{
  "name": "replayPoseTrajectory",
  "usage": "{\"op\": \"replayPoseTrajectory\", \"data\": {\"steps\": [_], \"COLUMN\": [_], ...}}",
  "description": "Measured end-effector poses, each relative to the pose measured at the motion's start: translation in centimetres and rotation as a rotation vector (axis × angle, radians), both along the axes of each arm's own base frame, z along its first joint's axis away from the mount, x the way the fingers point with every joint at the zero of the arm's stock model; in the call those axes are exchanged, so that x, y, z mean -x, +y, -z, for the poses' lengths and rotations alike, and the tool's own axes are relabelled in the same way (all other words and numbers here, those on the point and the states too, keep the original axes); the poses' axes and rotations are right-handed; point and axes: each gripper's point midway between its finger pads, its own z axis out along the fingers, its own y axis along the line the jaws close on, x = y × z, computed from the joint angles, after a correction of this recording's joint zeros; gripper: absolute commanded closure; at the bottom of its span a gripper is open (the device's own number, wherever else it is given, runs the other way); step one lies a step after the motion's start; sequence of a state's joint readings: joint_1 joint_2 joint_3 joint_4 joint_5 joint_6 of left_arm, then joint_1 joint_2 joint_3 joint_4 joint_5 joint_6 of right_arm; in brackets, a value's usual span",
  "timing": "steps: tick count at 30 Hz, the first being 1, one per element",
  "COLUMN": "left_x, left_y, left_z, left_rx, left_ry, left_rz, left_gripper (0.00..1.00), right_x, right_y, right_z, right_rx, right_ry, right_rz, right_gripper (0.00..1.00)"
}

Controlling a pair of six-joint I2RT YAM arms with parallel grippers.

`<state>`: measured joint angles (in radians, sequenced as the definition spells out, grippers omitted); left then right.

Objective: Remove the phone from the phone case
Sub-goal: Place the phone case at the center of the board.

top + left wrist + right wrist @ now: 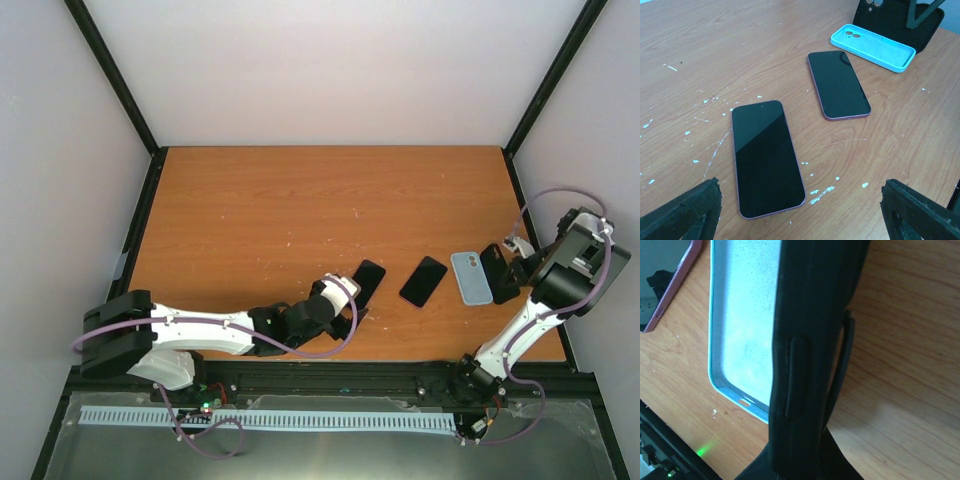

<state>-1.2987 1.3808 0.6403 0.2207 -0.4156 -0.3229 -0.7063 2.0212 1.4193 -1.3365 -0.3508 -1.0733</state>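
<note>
The black case looks empty, so the robot's right hand should push it to the left in the top view against the light blue case (471, 277) (742, 325) and let go of it.
Two bare phones with dark screens lie face up on the wooden table: one (368, 280) (767, 157) just ahead of my left gripper, the other (423, 281) (838, 85) to its right. An empty light blue case (471, 277) (873, 47) (742, 325) lies further right. My left gripper (348, 292) (805, 212) is open and empty, with its fingers on either side of the near phone's bottom end and above the table. My right gripper (508, 270) (810, 460) is shut on a black case (495, 272) (895, 22) (810, 340), tilted on edge beside the blue case. It looks empty.
The table's right edge and the black frame post (545, 90) are close to the right arm. The front rail (330, 375) runs along the near edge. White flecks mark the wood around the near phone.
</note>
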Motion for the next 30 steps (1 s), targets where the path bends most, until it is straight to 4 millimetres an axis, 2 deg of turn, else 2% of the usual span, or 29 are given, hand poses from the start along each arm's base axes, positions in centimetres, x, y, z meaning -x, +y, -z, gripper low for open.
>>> {"op": "replayPoseTrajectory", "data": {"steps": [4, 7, 11, 13, 17, 21, 30], "left_x": [0.0, 0.0, 0.0, 0.0, -0.1, -0.3, -1.7], "left_y": [0.1, 0.1, 0.1, 0.2, 0.2, 0.6, 3.1], "left_z": [0.1, 0.0, -0.1, -0.1, -0.2, -0.5, 0.6], "left_rx": [-0.005, -0.005, -0.002, -0.002, -0.001, 0.010, -0.006], "left_ry": [0.000, 0.000, -0.001, -0.002, -0.004, -0.008, 0.012], "left_rz": [-0.003, -0.003, -0.003, -0.004, -0.007, -0.022, -0.105], "left_gripper": [0.12, 0.12, 0.12, 0.12, 0.11, 0.10, 0.06], "right_x": [-0.3, -0.5, -0.3, -0.2, -0.3, -0.6, -1.1], "right_y": [1.4, 3.4, 4.5, 4.8, 4.4, 3.4, 0.5], "right_z": [-0.1, 0.6, 0.8, 1.1, 1.3, 1.4, -0.8], "right_rx": [-0.031, -0.105, -0.141, -0.152, -0.142, -0.111, 0.060], "right_ry": [0.000, 0.021, 0.043, 0.055, 0.066, 0.056, -0.060], "right_rz": [-0.019, -0.034, -0.023, -0.015, 0.022, 0.067, 0.122], "right_gripper": [0.91, 0.89, 0.80, 0.71, 0.58, 0.50, 0.45]}}
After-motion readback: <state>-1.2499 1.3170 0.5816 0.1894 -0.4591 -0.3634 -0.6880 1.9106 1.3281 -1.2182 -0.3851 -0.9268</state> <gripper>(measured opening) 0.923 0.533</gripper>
